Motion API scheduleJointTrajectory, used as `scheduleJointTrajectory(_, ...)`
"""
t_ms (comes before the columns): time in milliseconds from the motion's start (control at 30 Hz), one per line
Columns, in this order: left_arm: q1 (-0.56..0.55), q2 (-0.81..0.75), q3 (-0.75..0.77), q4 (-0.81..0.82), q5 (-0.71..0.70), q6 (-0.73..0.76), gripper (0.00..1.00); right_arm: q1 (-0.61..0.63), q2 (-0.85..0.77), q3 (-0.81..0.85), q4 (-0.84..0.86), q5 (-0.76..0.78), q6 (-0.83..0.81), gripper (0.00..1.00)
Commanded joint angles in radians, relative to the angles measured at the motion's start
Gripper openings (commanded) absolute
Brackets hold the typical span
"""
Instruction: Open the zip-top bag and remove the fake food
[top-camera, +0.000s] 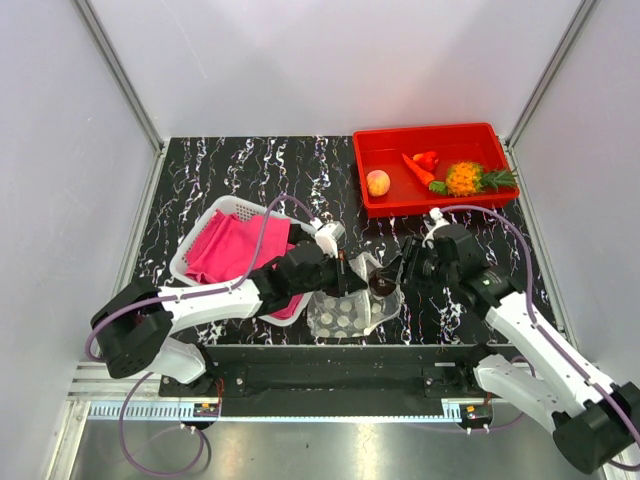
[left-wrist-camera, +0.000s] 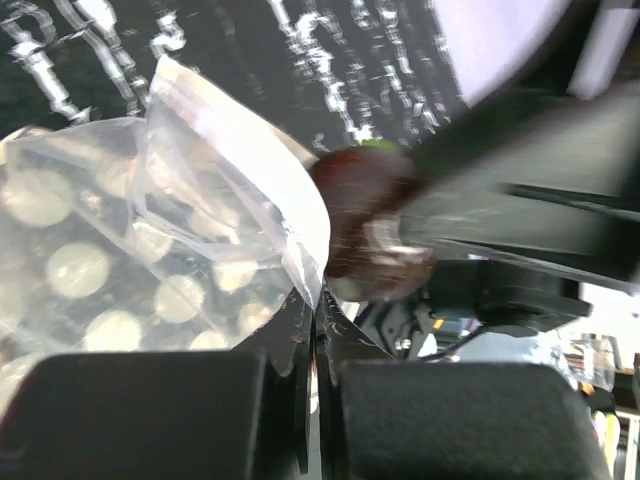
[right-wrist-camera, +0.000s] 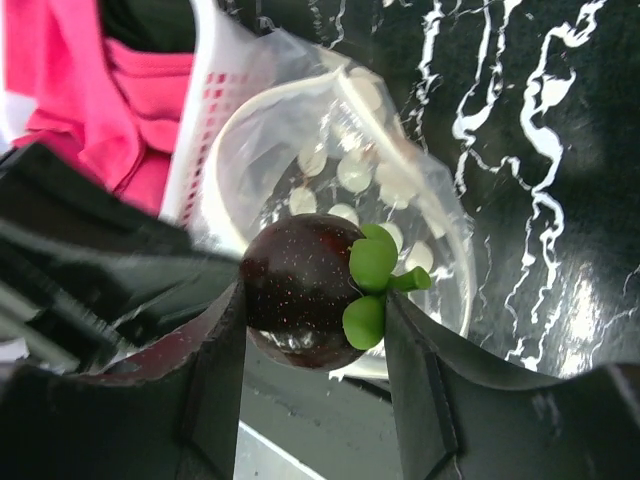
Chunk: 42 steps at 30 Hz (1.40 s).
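The robot's right gripper will next raise the purple fruit outward and then lower it just past the peach fruit, because the red tray (top-camera: 425, 131) holds the other fake food.
The zip-top bag (top-camera: 345, 315) lies at the table's near middle, clear with pale dots, its mouth held open. My left gripper (left-wrist-camera: 318, 310) is shut on the bag's (left-wrist-camera: 120, 270) top edge, the plastic pinched between the jaws. My right gripper (right-wrist-camera: 315, 305) is shut on a piece of fake food, a dark purple round toy fruit (right-wrist-camera: 300, 290) with green leaves, just above the bag's mouth (right-wrist-camera: 350, 160). From above, that fruit (top-camera: 381, 287) sits between the two grippers. More fake food lies in the red tray (top-camera: 425, 131): a peach fruit (top-camera: 378, 182), a red piece (top-camera: 427, 158) and a pineapple (top-camera: 465, 178).
A white mesh basket (top-camera: 225, 210) with pink cloth (top-camera: 235, 248) stands left of the bag, under my left arm. The red tray is at the far right of the black marbled table (top-camera: 250, 170). White walls enclose the table on three sides.
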Motion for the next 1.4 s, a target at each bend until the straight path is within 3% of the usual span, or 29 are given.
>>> scheduleJointTrajectory(0, 0.005, -0.007, 0.007, 0.027, -0.042, 0.028, 0.0, 0.007, -0.066, 0.074, -0.102, -0.02, -0.007, 0.19)
scheduleJointTrajectory(133, 0.007, 0.003, -0.002, 0.06, -0.019, 0.019, 0.0, 0.007, -0.048, 0.189, -0.185, 0.073, -0.054, 0.19)
scheduleJointTrajectory(200, 0.007, 0.013, -0.007, 0.079, 0.003, 0.013, 0.0, 0.005, -0.016, 0.287, -0.238, 0.195, -0.093, 0.19)
scheduleJointTrajectory(467, 0.005, 0.037, 0.012, 0.111, 0.072, 0.019, 0.0, -0.047, 0.32, 0.604, -0.194, 0.622, -0.3, 0.19)
scheduleJointTrajectory(667, 0.008, 0.069, 0.119, -0.005, 0.07, 0.115, 0.0, -0.232, 0.57, 0.739, 0.026, 0.511, -0.386, 0.19)
scheduleJointTrajectory(967, 0.056, 0.285, 0.412, -0.156, 0.211, 0.215, 0.0, -0.32, 0.983, 1.005, 0.258, 0.393, -0.487, 0.22)
scheduleJointTrajectory(1167, 0.074, 0.416, 0.536, -0.19, 0.282, 0.24, 0.0, -0.345, 1.227, 1.192, 0.286, 0.322, -0.496, 0.25)
scheduleJointTrajectory(1233, 0.074, 0.424, 0.539, -0.194, 0.282, 0.24, 0.06, -0.346, 1.304, 1.234, 0.286, 0.304, -0.504, 0.29)
scheduleJointTrajectory(1367, 0.074, 0.392, 0.52, -0.213, 0.253, 0.234, 0.43, -0.348, 1.415, 1.318, 0.285, 0.267, -0.501, 0.34)
